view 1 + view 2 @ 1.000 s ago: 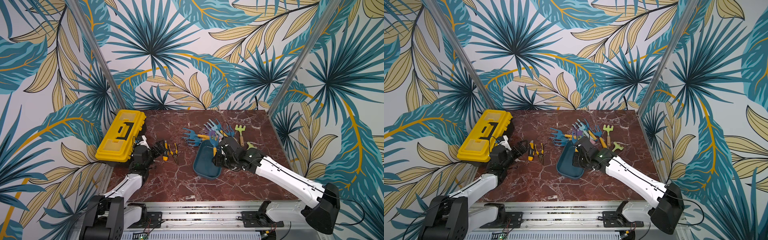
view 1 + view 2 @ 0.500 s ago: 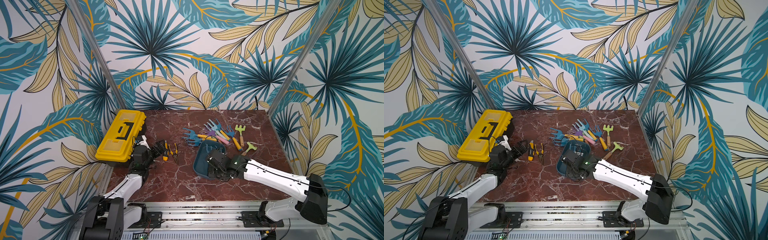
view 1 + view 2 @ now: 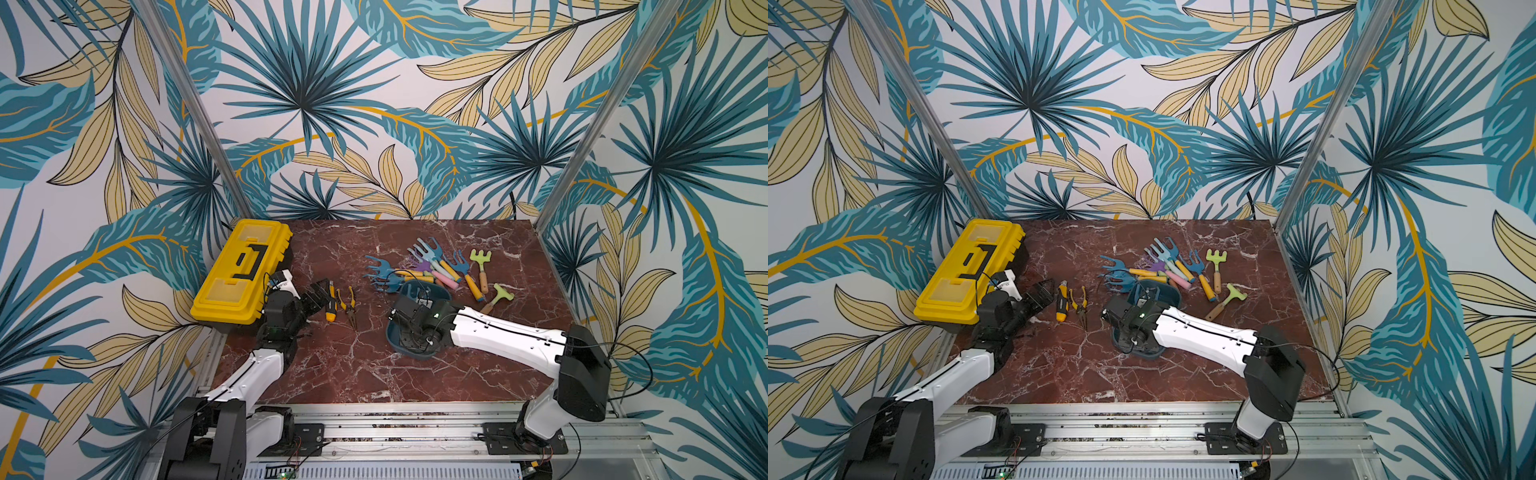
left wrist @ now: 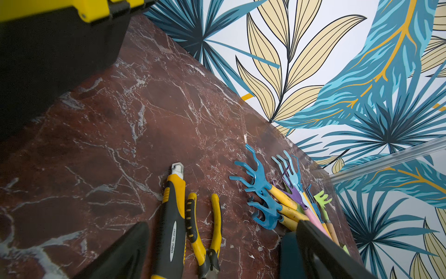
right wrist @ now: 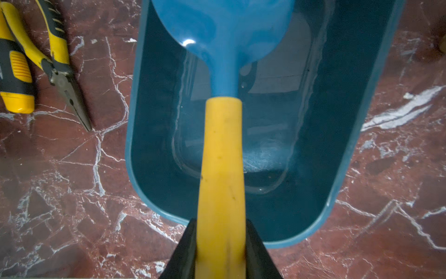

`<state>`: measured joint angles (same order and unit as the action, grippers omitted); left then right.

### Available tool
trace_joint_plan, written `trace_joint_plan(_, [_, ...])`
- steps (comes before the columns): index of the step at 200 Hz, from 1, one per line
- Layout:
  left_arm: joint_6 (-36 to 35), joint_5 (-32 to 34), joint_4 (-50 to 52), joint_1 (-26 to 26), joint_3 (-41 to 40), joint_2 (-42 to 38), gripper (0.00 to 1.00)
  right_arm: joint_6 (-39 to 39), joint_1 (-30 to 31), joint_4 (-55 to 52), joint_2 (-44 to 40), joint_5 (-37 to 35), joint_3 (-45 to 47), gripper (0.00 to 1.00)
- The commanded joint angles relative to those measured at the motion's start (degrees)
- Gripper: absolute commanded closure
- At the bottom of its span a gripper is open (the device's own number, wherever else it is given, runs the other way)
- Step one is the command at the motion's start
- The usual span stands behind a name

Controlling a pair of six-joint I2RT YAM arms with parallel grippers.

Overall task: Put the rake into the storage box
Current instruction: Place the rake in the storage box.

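Note:
The rake's yellow handle comes down a little with my right gripper toward the storage box's bare bottom next and gets released, as the rake's blue head already reaches over the storage box.
In the right wrist view my right gripper (image 5: 220, 241) is shut on the yellow handle of a rake (image 5: 220, 157). The rake's blue head reaches out over the open dark teal storage box (image 5: 154, 135). In both top views that gripper (image 3: 415, 328) (image 3: 1129, 328) hovers over the box (image 3: 415, 356) (image 3: 1144, 355) and hides the rake. My left gripper (image 3: 316, 291) (image 3: 1042, 293) stands open and empty beside the yellow toolbox. Its fingers (image 4: 125, 253) frame a knife and pliers on the table.
Several more rakes (image 3: 432, 266) lie in a pile just behind the box, and two green ones (image 3: 480, 266) to its right. A yellow utility knife (image 3: 330, 303) and pliers (image 3: 349, 309) lie left of the box. The yellow toolbox (image 3: 243, 270) fills the left edge.
My right arm has drawn back from the pile of rakes toward the front and left, carrying the rake over the box. The left arm has not moved.

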<state>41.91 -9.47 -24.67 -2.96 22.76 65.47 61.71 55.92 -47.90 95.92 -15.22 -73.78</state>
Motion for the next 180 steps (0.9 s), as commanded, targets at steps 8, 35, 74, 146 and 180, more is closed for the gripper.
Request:
trace_joint_plan(8, [-0.07, -0.45, -1.08, -0.21, -1.58, -0.71, 0.0, 1.14, 0.24, -1.11, 3.58, -0.67, -1.64, 0.82])
trace_joint_plan(35, [-0.04, -0.56, -1.01, -0.29, -1.5, -0.7, 0.0, 2.0, 0.25, -0.14, 4.54, -0.9, -1.04, 0.8])
trace_joint_plan(74, [-0.06, -0.67, -0.99, -0.38, -1.41, -0.7, 0.0, 0.46, 0.19, 1.07, 4.96, -0.9, -1.43, 0.42])
trace_joint_plan(146, [-0.17, -1.1, -0.51, -0.98, -0.88, -1.04, 0.0, -5.27, -3.09, 3.4, -0.21, -0.61, 2.28, 0.34])
trace_joint_plan(180, [-1.82, -3.1, -0.2, -3.35, 1.12, -0.15, 0.0, -9.79, -6.93, 3.22, -6.15, 0.25, 4.97, 0.35])
